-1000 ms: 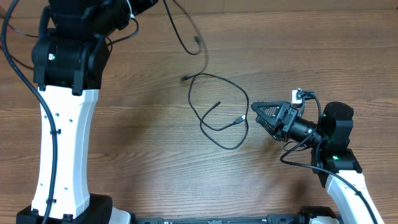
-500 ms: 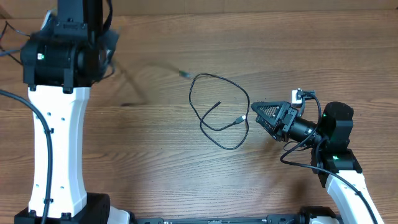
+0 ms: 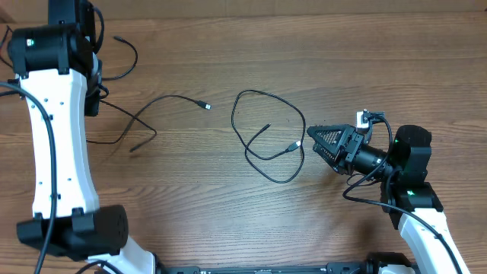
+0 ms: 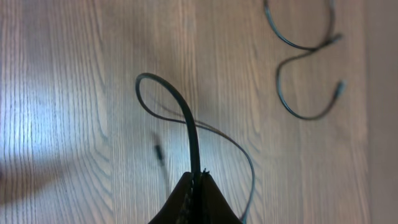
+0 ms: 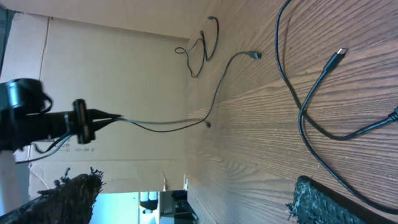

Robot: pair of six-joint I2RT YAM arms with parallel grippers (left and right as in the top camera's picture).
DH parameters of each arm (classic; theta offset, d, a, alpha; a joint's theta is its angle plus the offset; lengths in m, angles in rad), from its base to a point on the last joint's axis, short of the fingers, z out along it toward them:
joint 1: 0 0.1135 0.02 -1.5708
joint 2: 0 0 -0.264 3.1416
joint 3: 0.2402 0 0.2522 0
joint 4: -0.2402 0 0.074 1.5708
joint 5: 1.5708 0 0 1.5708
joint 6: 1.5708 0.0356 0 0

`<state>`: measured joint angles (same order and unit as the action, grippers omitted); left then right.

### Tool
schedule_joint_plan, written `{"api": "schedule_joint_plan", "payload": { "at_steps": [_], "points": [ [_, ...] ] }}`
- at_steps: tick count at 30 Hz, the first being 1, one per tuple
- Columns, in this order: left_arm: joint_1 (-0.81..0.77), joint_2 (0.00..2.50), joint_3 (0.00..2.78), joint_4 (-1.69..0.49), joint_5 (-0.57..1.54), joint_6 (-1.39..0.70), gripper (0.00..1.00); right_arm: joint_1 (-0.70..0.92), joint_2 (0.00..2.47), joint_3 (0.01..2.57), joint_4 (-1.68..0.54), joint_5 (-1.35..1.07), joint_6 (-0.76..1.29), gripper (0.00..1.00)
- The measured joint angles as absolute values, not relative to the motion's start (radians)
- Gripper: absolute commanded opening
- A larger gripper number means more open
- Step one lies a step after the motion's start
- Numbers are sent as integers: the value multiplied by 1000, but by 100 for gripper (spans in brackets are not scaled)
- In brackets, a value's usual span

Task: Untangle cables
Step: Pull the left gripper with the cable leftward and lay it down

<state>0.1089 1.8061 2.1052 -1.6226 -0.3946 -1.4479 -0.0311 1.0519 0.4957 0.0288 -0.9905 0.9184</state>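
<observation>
Next, my left gripper goes down toward the bare wood below it and to its left in the overhead view and lets go of the raised cable.
My left gripper (image 4: 198, 175) is shut on a black cable (image 4: 189, 124) that arches up from its jaws. In the overhead view this gripper is mostly hidden under its arm at the far left. The held cable trails right to a plug end (image 3: 204, 105). A second cable (image 3: 265, 128) lies in a loose loop at mid-table, separate from the first. My right gripper (image 3: 313, 141) stands open just right of that loop, close to one plug end (image 3: 297, 144). In the right wrist view (image 5: 189, 193) nothing sits between the fingers, and the loop's plug (image 5: 339, 53) lies ahead.
Another thin cable (image 3: 116, 37) curls on the wood at the top left beside the left arm (image 3: 53, 137). A curled cable with two plug ends (image 4: 339, 88) shows at the top right of the left wrist view. A cardboard wall (image 5: 112, 68) stands beyond the table.
The left arm has swung from the top centre to the far left, dragging its cable away from the loop. The loop and the right arm have not moved.
</observation>
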Motion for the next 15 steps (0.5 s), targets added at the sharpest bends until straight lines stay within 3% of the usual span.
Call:
{"api": "schedule_joint_plan", "payload": {
  "at_steps": [15],
  "points": [
    [309, 2001, 2104, -1552, -395, -1464, 13, -31, 1052, 496, 28, -990, 916, 100]
  ]
}}
